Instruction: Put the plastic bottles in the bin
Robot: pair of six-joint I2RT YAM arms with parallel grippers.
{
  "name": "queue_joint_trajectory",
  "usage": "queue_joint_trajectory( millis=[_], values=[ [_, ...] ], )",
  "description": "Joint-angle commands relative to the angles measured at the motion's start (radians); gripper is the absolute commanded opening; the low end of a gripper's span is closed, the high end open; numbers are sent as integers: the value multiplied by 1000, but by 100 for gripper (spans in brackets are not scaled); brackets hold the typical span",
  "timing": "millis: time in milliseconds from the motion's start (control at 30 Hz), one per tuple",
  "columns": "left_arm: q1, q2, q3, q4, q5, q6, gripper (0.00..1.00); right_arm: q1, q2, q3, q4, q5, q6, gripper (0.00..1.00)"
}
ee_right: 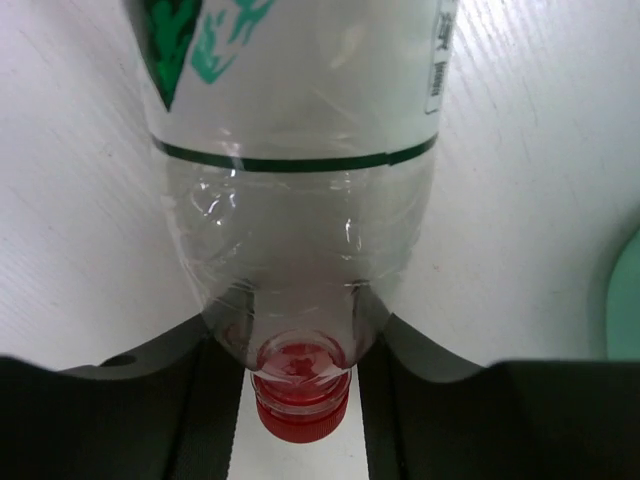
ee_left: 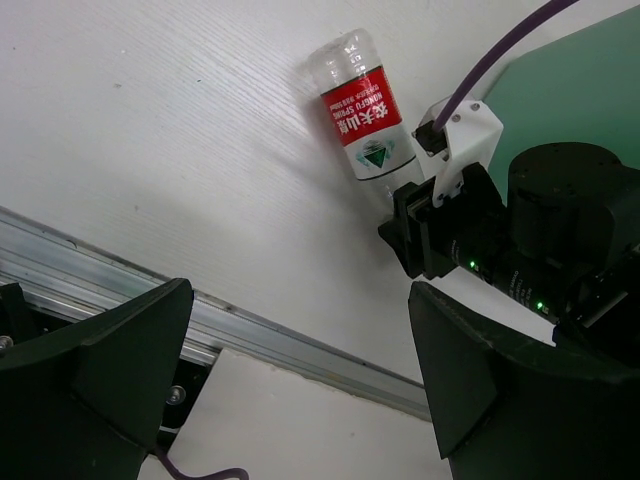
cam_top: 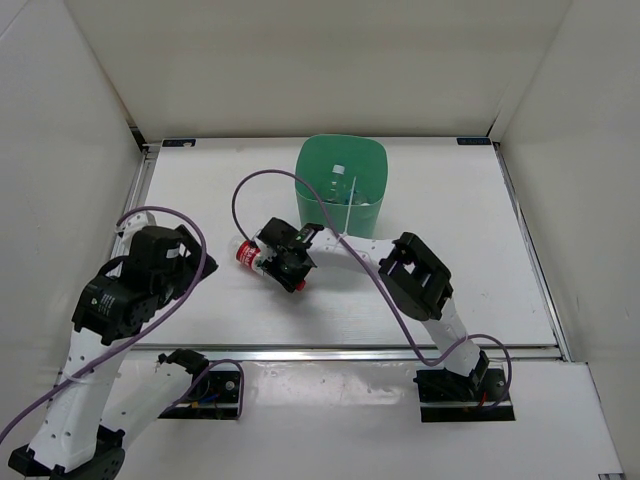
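Observation:
The green bin's opening (cam_top: 341,172) lies outward, so my right gripper should next lift the bottle above the bin's tall rim and carry it outward to release it inside.
A clear plastic bottle (cam_top: 247,255) with a red label and red cap (ee_right: 300,405) lies on the white table, left of and in front of the green bin (cam_top: 303,170). My right gripper (cam_top: 273,262) has its fingers pressed against both sides of the bottle's (ee_right: 300,200) neck and shoulder, at the cap end. In the left wrist view the same bottle (ee_left: 362,120) lies flat with the right gripper (ee_left: 430,215) at its lower end. Inside the bin at least one clear bottle (cam_top: 338,180) shows. My left gripper (ee_left: 300,380) hangs open and empty near the table's front left.
An aluminium rail (ee_left: 100,265) runs along the table's near edge below the left gripper. A purple cable (cam_top: 240,195) loops over the table left of the bin. White walls enclose the table on three sides. The bin's edge (ee_right: 625,300) shows at the right.

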Motion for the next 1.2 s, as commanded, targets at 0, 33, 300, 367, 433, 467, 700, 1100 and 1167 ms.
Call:
queue_joint_trajectory(
  millis=[0, 33, 300, 367, 433, 467, 700, 1100, 1167],
  values=[
    [3, -10, -7, -86, -8, -6, 100, 7, 22, -21, -51, -73, 7, 41],
    [3, -19, -7, -86, -8, -17, 100, 7, 7, -41, -51, -73, 7, 37],
    [3, -37, -25, -86, -87, -66, 100, 62, -160, -8, -199, -68, 70, 0],
    [3, -38, -25, -86, -103, -98, 100, 90, -226, 55, -241, -59, 95, 0],
    [3, -48, -39, -86, -121, -120, 100, 102, -258, 194, -303, -15, 128, 0],
    [3, -48, -53, -86, -137, -131, 100, 102, -280, 251, -326, -5, 129, 0],
    [3, -48, -92, -31, -151, -144, 100, 1, -303, 667, -506, 136, 104, 0],
    [3, -10, -102, 27, -120, -123, 100, -367, -466, 485, -506, 91, 102, 20],
    [3, 2, -102, 49, -120, -123, 100, -367, -466, 473, -506, 79, 103, 27]
  ],
)
